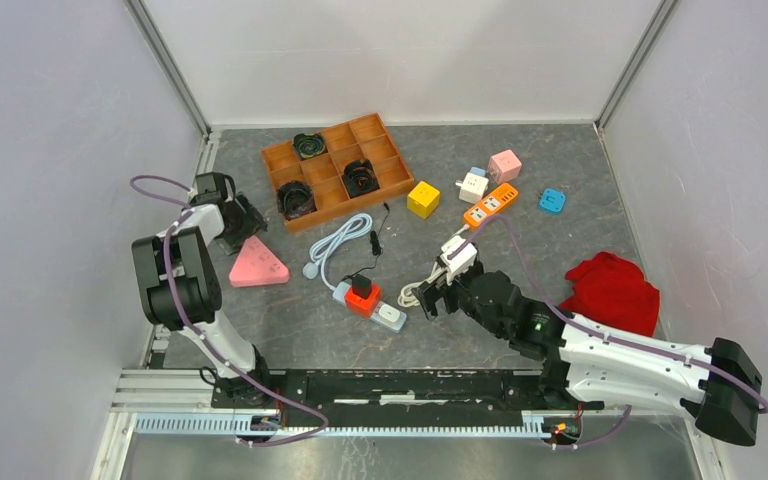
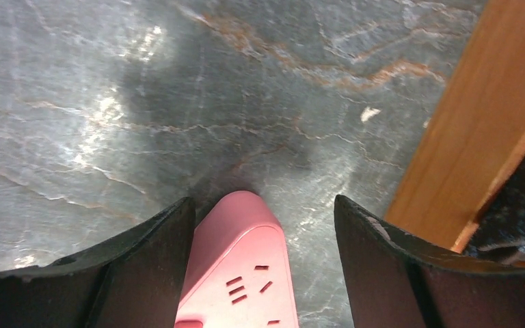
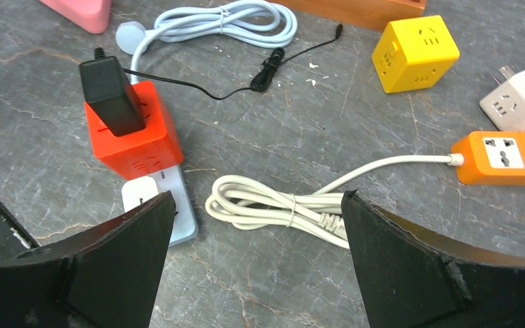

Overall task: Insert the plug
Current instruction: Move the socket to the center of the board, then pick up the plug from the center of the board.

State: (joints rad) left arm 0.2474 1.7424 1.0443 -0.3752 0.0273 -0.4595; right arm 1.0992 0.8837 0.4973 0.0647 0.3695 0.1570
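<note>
The yellow cube [image 1: 423, 199] [image 3: 415, 55] sits outward of my right gripper and at an angle to its fingers. Next, my right gripper moves outward, turns square, goes down and closes.
A pink triangular socket block [image 1: 257, 265] lies at the left of the table. My left gripper [image 2: 263, 201] straddles one rounded corner of that block [image 2: 239, 273]. Its jaws are open, the left finger close against the pink side and a gap at the right finger. My right gripper [image 3: 256, 225] hangs open over the table's middle, above a coiled white cable [image 3: 273, 205]. The cable's white plug [image 3: 331, 222] lies by the right finger, partly hidden. The cable runs to an orange power strip [image 3: 502, 157].
A black adapter [image 3: 109, 96] sits in a red cube socket [image 3: 133, 137] on a white strip. A yellow cube [image 3: 415, 53], a white cube [image 3: 519, 99], a pink cube [image 1: 505, 164], a blue one [image 1: 552, 200], a red cloth [image 1: 615, 290] and a wooden tray [image 2: 478, 130] are around.
</note>
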